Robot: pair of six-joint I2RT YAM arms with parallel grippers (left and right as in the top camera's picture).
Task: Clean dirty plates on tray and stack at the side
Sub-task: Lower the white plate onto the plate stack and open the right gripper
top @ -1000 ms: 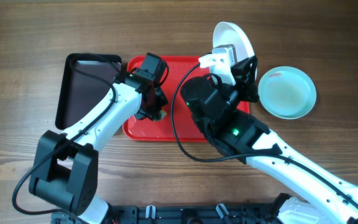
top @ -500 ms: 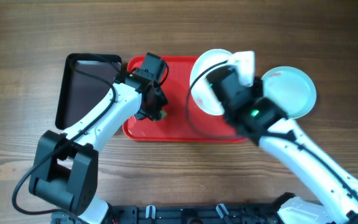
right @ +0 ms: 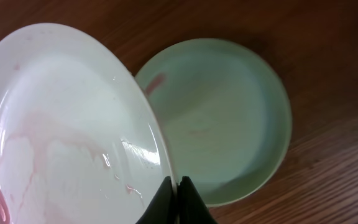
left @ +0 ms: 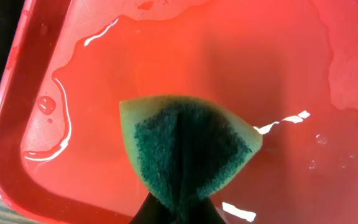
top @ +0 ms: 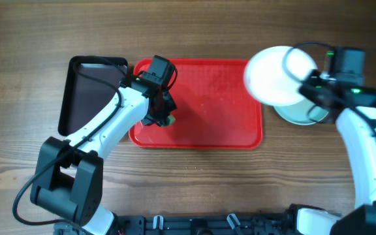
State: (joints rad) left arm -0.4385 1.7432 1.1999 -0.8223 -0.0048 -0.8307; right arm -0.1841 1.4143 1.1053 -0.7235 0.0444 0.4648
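The robot will next carry the white plate (top: 276, 75) with its right gripper to the right in the overhead view, then down onto the mint-blue plate (top: 302, 116).
My right gripper (right: 178, 198) is shut on the rim of the white plate (right: 67, 130), which carries faint pink smears. In the overhead view the white plate (top: 276, 75) hangs over the red tray's right edge and partly over a mint-blue plate (top: 302, 116) on the table. That mint-blue plate (right: 222, 118) has a small red smear. My left gripper (left: 179, 214) is shut on a yellow and green sponge (left: 188, 146), folded, low over the wet red tray (left: 241, 68) near its left end (top: 165, 121). Only one mint-blue plate is visible.
A black tray (top: 87, 91) lies just left of the red tray (top: 220, 111). Water pools on the red tray's floor (left: 73, 124). Bare wooden table (top: 194, 29) surrounds everything.
My right arm has carried the white plate from above the red tray's right part rightward, over the mint-blue plate. The left arm and sponge have not moved.
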